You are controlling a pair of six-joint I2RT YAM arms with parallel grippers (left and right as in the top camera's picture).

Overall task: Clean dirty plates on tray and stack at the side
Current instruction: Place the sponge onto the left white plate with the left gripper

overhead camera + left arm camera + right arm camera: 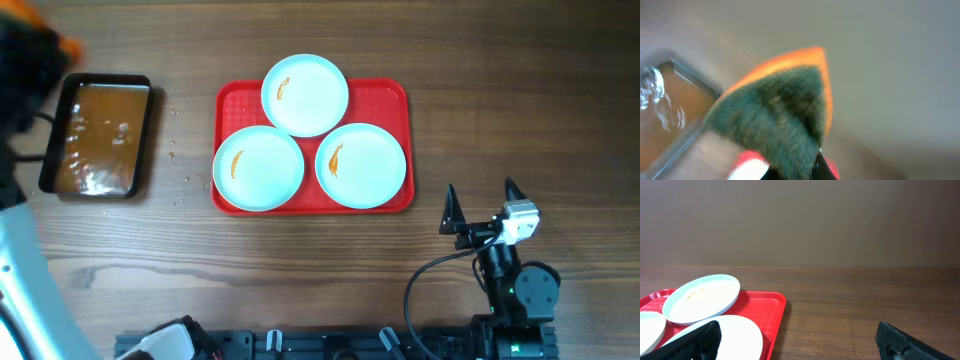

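I need to swing my left gripper over toward the tray next, and then bring the sponge down onto the smeared front plate nearest the pan (256, 168).
Three white plates, each with an orange smear, lie on the red tray (396, 100): one at the back (312, 100), one front left (262, 172), one front right (365, 170). My left gripper (801, 167) is shut on a green and orange sponge (775, 115). In the overhead view it is a dark blur at the far left back (30, 50), above the pan and away from the tray. My right gripper (480, 207) is open and empty, right of the tray's front corner. Its wrist view shows the tray (774, 307) and the plates (702, 299) to the left.
A black rectangular pan of brownish water (97, 135) stands left of the tray, with small drops on the wood beside it. It also shows in the left wrist view (670, 115). Wooden tabletop surrounds the tray. The arm bases sit at the front edge.
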